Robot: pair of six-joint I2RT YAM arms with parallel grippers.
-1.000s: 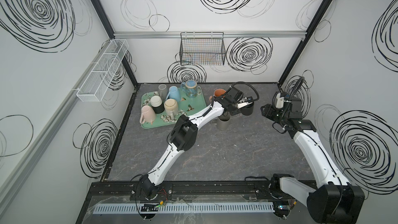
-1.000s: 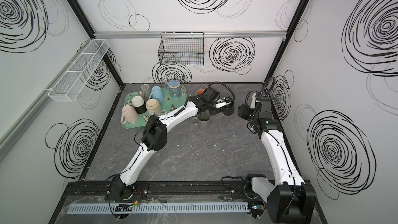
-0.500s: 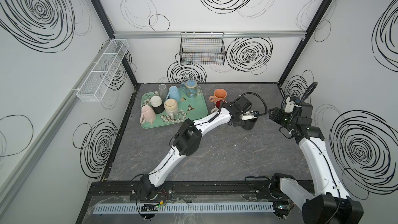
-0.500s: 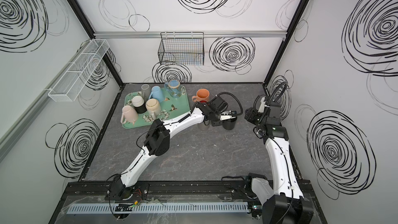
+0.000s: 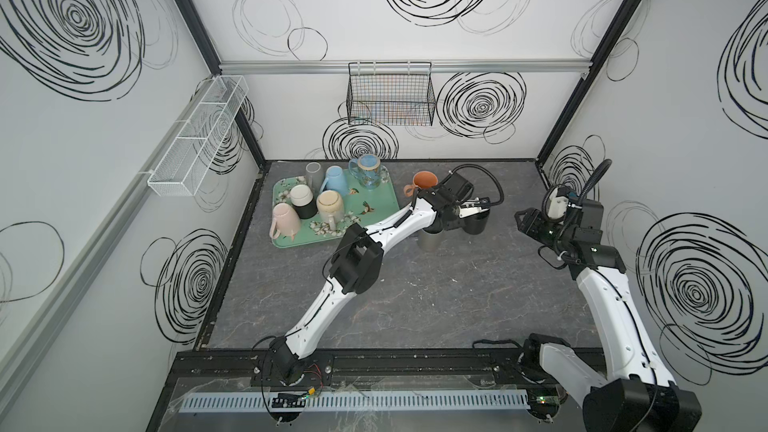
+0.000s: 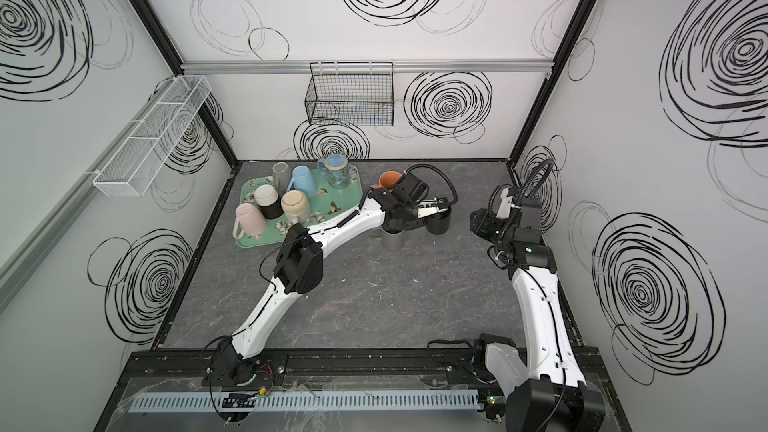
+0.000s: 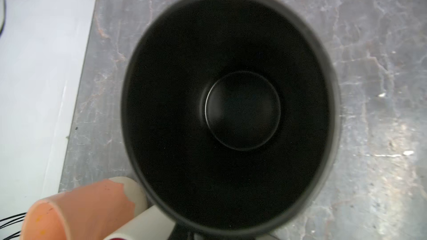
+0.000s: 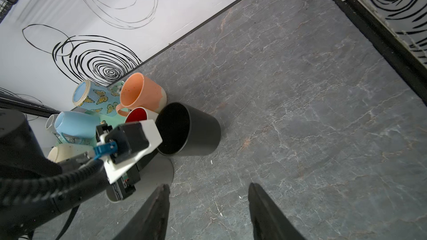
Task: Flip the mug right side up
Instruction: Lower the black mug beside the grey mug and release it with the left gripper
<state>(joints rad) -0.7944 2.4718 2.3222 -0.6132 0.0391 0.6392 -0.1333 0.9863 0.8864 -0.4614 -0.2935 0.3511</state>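
Observation:
The black mug [image 5: 478, 224], already with its opening up, goes outward and down in my left gripper next, to be released on the bare table by the orange mug.
The black mug [image 5: 478, 224] stands mouth up at the back right of the table, and also shows in the other top view [image 6: 439, 223]. The left wrist view looks straight down into the mug [image 7: 231, 111]. My left gripper [image 5: 473, 214] reaches across the middle and is shut on the mug at its left side, with its fingers hidden under the rim. My right gripper [image 5: 521, 220] hovers to the mug's right, open and holding nothing. In the right wrist view the right gripper [image 8: 209, 185] is over bare table, well apart from the mug [image 8: 196, 132].
An orange mug [image 5: 424, 182] and a white mug with a red inside [image 8: 136, 115] stand to the left of the black one, a little further back. A grey cup [image 5: 428, 238] sits under my left forearm. The green tray [image 5: 386, 201] at the back left holds several mugs. A wire basket [image 5: 390, 99] hangs on the back wall.
Half a second ago the left gripper was nearer the front. The left gripper, still holding the black mug, has since moved back again. The mug ends slightly nearer than a second ago.

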